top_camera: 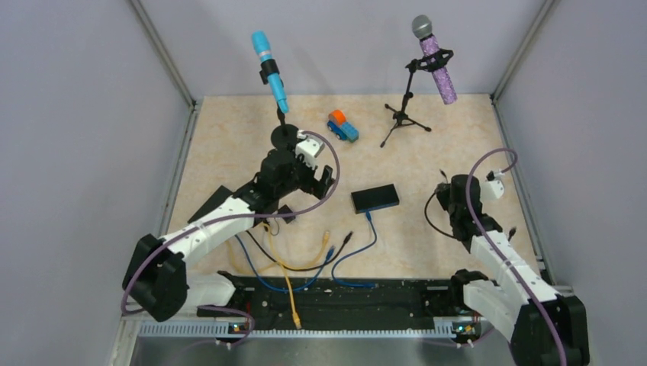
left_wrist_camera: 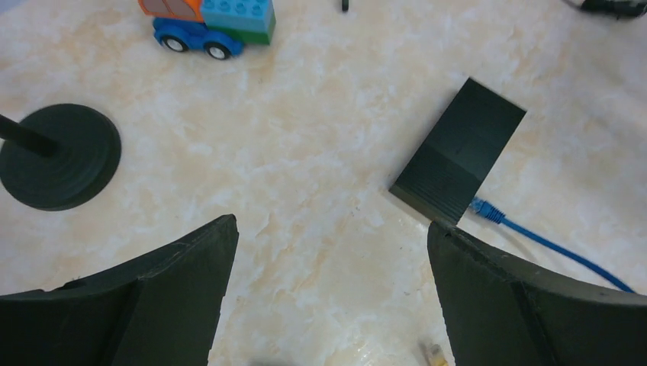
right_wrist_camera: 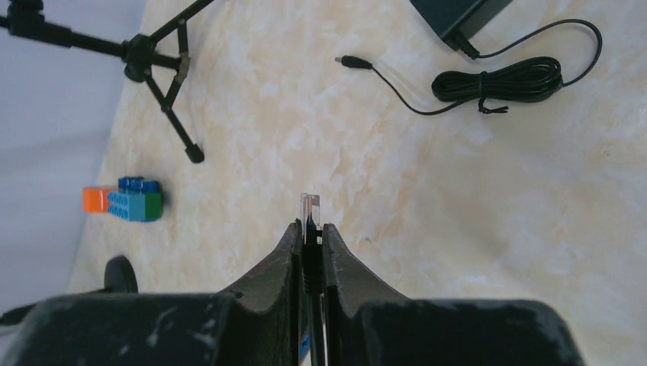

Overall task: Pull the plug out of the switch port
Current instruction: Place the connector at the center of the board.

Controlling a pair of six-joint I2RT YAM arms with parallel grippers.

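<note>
The bare tabletop by the adapter lead's tip [top_camera: 440, 167] is clear of the switch [top_camera: 375, 198], so my right gripper next lowers outward there and releases the black plug.
The black switch [top_camera: 375, 198] [left_wrist_camera: 460, 152] lies flat mid-table. A blue cable's plug [left_wrist_camera: 485, 208] [top_camera: 368, 216] sits in the port on its near edge. My left gripper [left_wrist_camera: 332, 229] [top_camera: 320, 183] hovers open over bare table just left of the switch, nothing between its fingers [left_wrist_camera: 183, 297]. My right gripper [right_wrist_camera: 309, 229] [top_camera: 450, 197] is off to the right of the switch. It is shut on a clear plug [right_wrist_camera: 308, 207] with a black boot, which pokes out past the fingertips above the table. That plug touches nothing.
Loose blue, yellow and black cables [top_camera: 294, 267] lie near the front rail; a yellow plug [left_wrist_camera: 433, 353] lies under my left gripper. Toy truck [top_camera: 343, 126], blue microphone on a round base [left_wrist_camera: 59, 156], purple microphone on a tripod [top_camera: 404, 118]. A power adapter [right_wrist_camera: 450, 11] with coiled lead [right_wrist_camera: 496, 80].
</note>
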